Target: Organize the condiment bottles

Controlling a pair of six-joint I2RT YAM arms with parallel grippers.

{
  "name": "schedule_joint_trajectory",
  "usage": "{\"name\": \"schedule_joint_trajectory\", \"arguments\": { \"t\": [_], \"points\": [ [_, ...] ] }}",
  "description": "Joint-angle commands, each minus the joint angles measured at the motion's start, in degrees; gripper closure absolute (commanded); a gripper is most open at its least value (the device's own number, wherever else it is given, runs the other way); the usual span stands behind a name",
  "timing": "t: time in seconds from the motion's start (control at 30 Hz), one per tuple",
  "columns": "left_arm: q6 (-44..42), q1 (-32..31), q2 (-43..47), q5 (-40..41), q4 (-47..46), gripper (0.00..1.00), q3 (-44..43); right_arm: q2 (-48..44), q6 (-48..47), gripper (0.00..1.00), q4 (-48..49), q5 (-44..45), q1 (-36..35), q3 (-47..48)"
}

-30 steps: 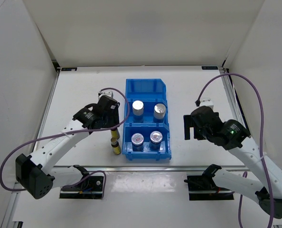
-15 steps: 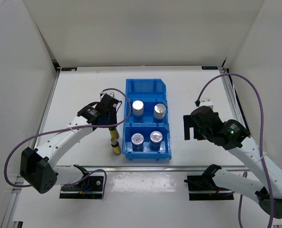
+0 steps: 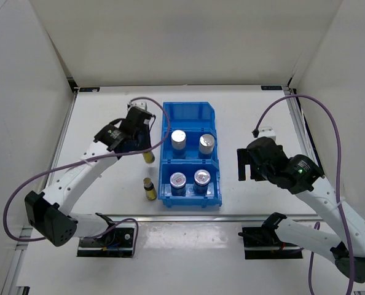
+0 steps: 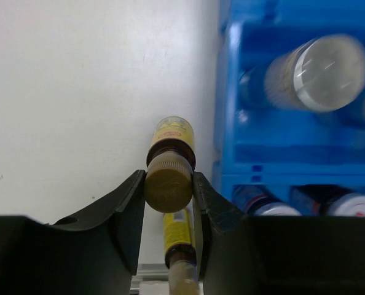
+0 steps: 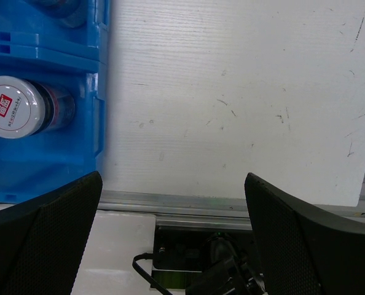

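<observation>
The blue bin's empty back section (image 3: 201, 116) is outward of my left gripper and to its right in the top view. I should rise across, lower inside and release the bottle's cap.
My left gripper (image 3: 143, 147) is shut on one condiment bottle (image 3: 148, 157) and holds it off the table, just left of the blue bin (image 3: 188, 112). In the left wrist view the fingers (image 4: 124, 209) clamp its brown cap (image 4: 168, 187), and its yellow body (image 4: 172, 132) points away. The second condiment bottle (image 3: 149, 188) stands on the table beside the bin's front left corner; it also shows below the held one (image 4: 177, 236). My right gripper (image 3: 246, 165) hangs open and empty to the right of the bin, over bare table (image 5: 173, 203).
The blue bin (image 4: 281, 132) holds several silver-lidded jars: two in the middle row (image 3: 179, 139) (image 3: 206, 143) and two in the front row (image 3: 178, 181) (image 3: 201, 178). Its back compartment is empty. White walls enclose the table; a metal rail (image 5: 231, 206) runs along the near edge.
The left gripper closed on the bottle's cap and carried it up and toward the back, away from the second bottle. The right arm stayed still.
</observation>
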State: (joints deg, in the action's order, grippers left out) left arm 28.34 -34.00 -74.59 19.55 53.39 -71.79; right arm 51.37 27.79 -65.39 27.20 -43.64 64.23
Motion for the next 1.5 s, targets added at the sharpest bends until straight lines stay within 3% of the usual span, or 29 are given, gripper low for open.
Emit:
{"name": "schedule_joint_trajectory", "arguments": {
  "t": [0.0,0.13,0.43,0.57,0.73,1.1,1.23,1.27,1.33,1.37,1.47],
  "points": [
    [-0.9,0.2,1.9,5.2,-2.8,0.89,-10.2,0.0,-0.8,0.00,1.8,0.1,-0.1,0.1],
    [-4.0,0.2,-5.0,6.6,-3.4,0.89,-25.6,0.0,-0.8,0.00,1.8,0.1,-0.1,0.1],
    [-9.8,-2.4,-36.8,-2.8,-3.4,0.89,-64.3,0.0,-0.8,0.00,1.8,1.2,-0.1,0.1],
    [-11.3,-4.3,-48.4,-4.3,-3.4,0.89,-76.1,0.0,-0.3,0.00,1.8,1.2,-0.7,0.1],
    [-9.7,-4.8,-56.4,-5.4,-3.4,0.89,-78.4,-0.6,-0.3,0.00,1.2,1.7,-0.7,0.1],
    [-7.5,-4.8,-63.6,-7.9,-3.9,0.87,-74.1,-0.6,-0.3,0.00,1.2,1.7,-0.7,0.1],
    [-8.0,-4.8,-64.1,-8.7,-3.9,0.65,-73.6,0.0,-0.3,0.00,1.2,1.7,-0.7,0.1],
    [-8.0,-4.8,-64.1,-9.6,-3.9,0.33,-73.6,0.0,-0.3,0.00,1.2,1.7,-0.7,0.1],
    [-9.1,-4.8,-64.1,-11.7,-3.9,0.04,-73.6,0.0,-0.3,0.00,1.2,1.7,-0.7,0.1],
    [-9.1,-4.8,-63.5,-12.4,-3.9,0.00,-74.4,0.0,0.2,0.00,1.2,1.7,-0.7,0.1],
    [-10.5,-4.8,-59.5,-11.7,-3.9,0.00,-74.9,0.5,0.2,0.00,1.2,1.7,-0.7,0.1]
  ]
}}
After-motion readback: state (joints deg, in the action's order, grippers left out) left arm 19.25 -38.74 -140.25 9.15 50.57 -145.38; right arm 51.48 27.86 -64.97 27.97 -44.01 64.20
